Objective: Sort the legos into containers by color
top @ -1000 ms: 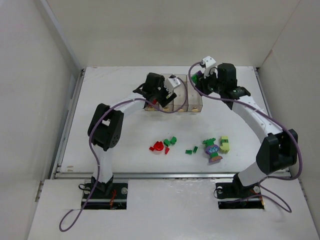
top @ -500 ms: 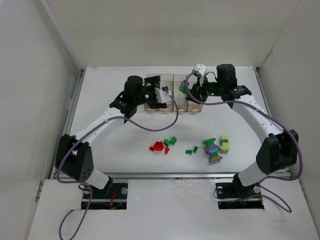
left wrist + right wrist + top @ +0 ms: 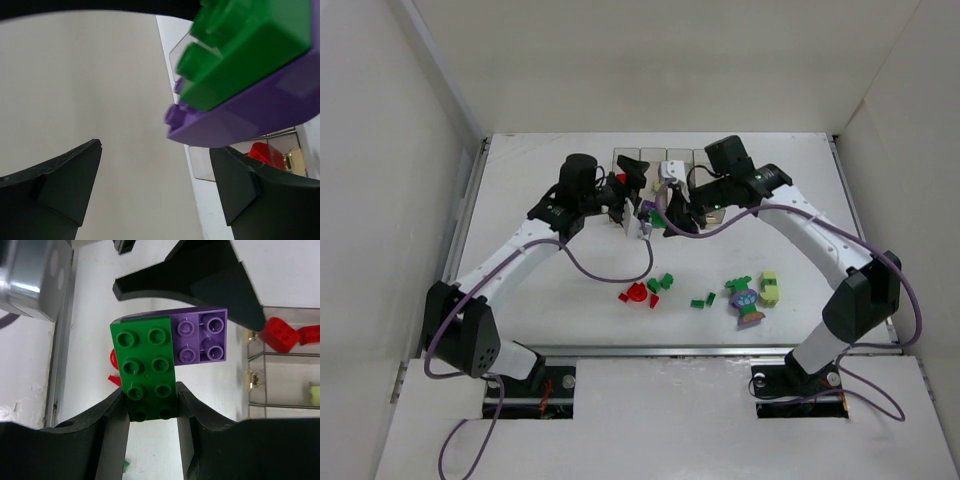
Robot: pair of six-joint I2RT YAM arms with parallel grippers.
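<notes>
My right gripper moves outward over the third clear bin next and releases the green brick there, since red and lime bricks already lie in other bins.
My right gripper is shut on a green brick stuck to a purple brick. It holds this clump in the air just in front of the clear bins. My left gripper is open and empty, facing the clump from the left. The clump hangs just beyond its right fingertip. Red bricks and a lime brick lie in the bins. Loose on the table are red bricks, green bricks, a multicoloured clump and a lime brick.
White walls close in the table on the left, back and right. A metal rail runs along the near edge. Purple cables loop from both arms over the table. The arms hide much of the bin row.
My right gripper has carried the green-purple clump left and towards the near edge from over the bins. My left gripper has come off the bins and now faces the clump.
</notes>
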